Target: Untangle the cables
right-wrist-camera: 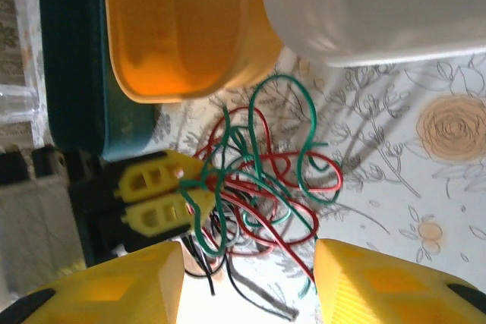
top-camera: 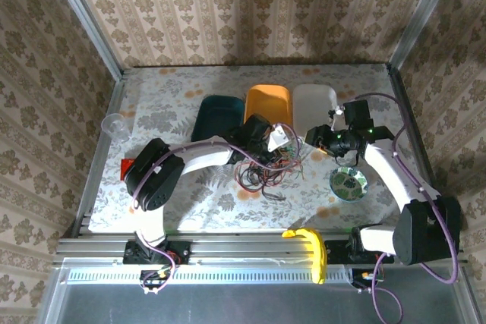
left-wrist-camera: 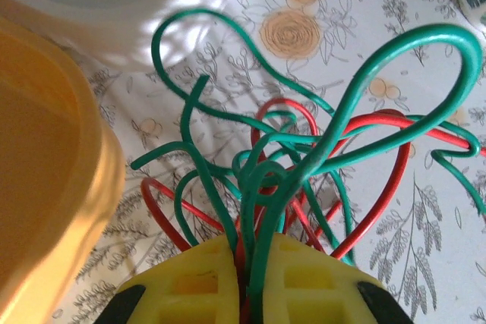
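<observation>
The large green loop (right-wrist-camera: 313, 115) sticks out past the other wires near the white bin, so my open right gripper lowers toward the tangle and onto it next.
The cables (top-camera: 265, 170) form a tangle of thin green, red and black wires on the flowered tablecloth, in front of the bins. My left gripper (left-wrist-camera: 250, 252) is shut on a bunch of green and red cables (left-wrist-camera: 304, 149), whose loops fan out ahead of its yellow fingers. In the right wrist view, the left gripper (right-wrist-camera: 194, 191) pinches the tangle of cables (right-wrist-camera: 266, 180) from the left. My right gripper (right-wrist-camera: 249, 263) is half open, its yellow fingers just short of the tangle with nothing between them. Seen from above, the right gripper (top-camera: 320, 139) sits right of the left gripper (top-camera: 278, 142).
Three bins stand in a row behind the tangle: teal (top-camera: 216, 115), orange (top-camera: 268, 104) and white (top-camera: 314, 102). A clear cup (top-camera: 114, 125) stands at the left edge. A round bowl with a green leaf pattern (top-camera: 348, 181) lies to the right. A yellow object (top-camera: 307, 246) rests on the front rail.
</observation>
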Controlling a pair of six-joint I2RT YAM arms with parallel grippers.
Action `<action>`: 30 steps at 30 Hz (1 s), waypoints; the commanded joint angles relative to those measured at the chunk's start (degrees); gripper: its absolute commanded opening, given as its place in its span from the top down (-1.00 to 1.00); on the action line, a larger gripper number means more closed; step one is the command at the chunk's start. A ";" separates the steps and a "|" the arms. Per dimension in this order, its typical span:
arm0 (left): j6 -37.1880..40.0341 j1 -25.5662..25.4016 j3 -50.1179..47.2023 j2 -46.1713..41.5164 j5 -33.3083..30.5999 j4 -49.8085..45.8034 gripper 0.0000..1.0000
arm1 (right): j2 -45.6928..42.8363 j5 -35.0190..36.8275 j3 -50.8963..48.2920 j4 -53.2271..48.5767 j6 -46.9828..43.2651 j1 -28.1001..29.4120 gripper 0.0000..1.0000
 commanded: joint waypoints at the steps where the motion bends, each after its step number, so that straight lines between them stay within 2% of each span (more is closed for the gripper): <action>1: -0.94 0.23 -3.36 -3.00 2.44 4.16 1.00 | 3.87 -0.60 -0.30 3.96 3.61 0.24 0.01; 6: -1.39 0.32 -5.19 -3.55 3.44 6.07 1.00 | 10.16 -0.14 1.66 3.18 1.78 1.56 0.02; 14: -1.37 0.32 -6.64 -3.99 4.29 7.93 1.00 | 17.19 2.80 4.69 2.05 -1.29 6.97 0.05; 21: -0.37 0.39 -7.92 -5.03 4.41 7.65 1.00 | 20.76 11.76 7.17 1.71 -1.10 6.61 0.20; 23: -0.23 0.40 -8.44 -5.31 4.31 7.54 1.00 | 21.48 12.28 7.13 2.67 -0.48 6.11 0.25; 24: -0.28 0.45 -8.70 -5.46 4.22 7.52 1.00 | 22.11 12.21 7.29 3.01 -0.28 5.95 0.29; 30: -1.28 0.60 -10.22 -5.93 3.61 8.75 1.00 | 23.47 11.42 7.85 3.93 -0.25 5.94 0.99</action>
